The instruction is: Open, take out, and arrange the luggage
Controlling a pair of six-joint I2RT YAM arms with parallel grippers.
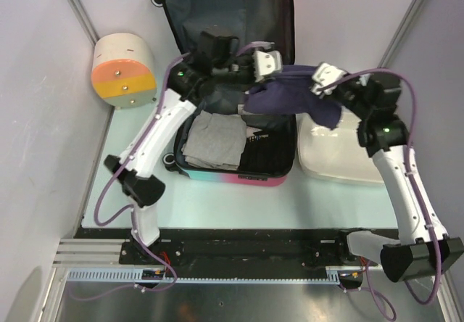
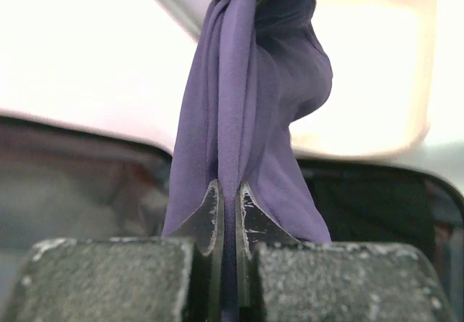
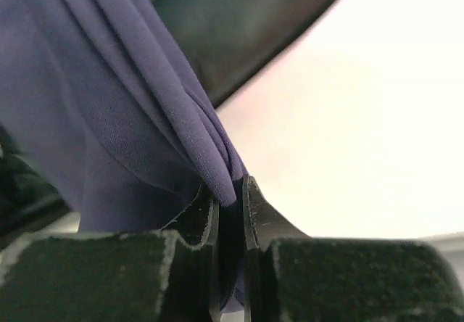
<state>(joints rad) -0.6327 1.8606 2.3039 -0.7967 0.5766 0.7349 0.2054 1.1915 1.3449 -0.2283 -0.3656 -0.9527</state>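
The cloth in the right gripper needs to go back down into the basin's empty near side next and be released there, as that side lies below the gripper, to its right in the top view.
The luggage (image 1: 217, 17) lies open, its dark-lined lid toward the back, its pink-teal lower shell (image 1: 239, 178) holding folded grey and black clothes. A dark purple cloth (image 1: 290, 96) hangs stretched in the air between both grippers, over the luggage's right side. My left gripper (image 1: 262, 62) is shut on one end of the purple cloth (image 2: 246, 119). My right gripper (image 1: 326, 79) is shut on the other end of the purple cloth (image 3: 123, 97), above the edge of the white basin.
A white rectangular basin (image 1: 341, 159) stands right of the luggage. A cream-and-orange rounded drawer box (image 1: 125, 72) stands at the back left. A folded grey garment (image 1: 214, 141) and a black one (image 1: 264, 151) lie in the lower shell.
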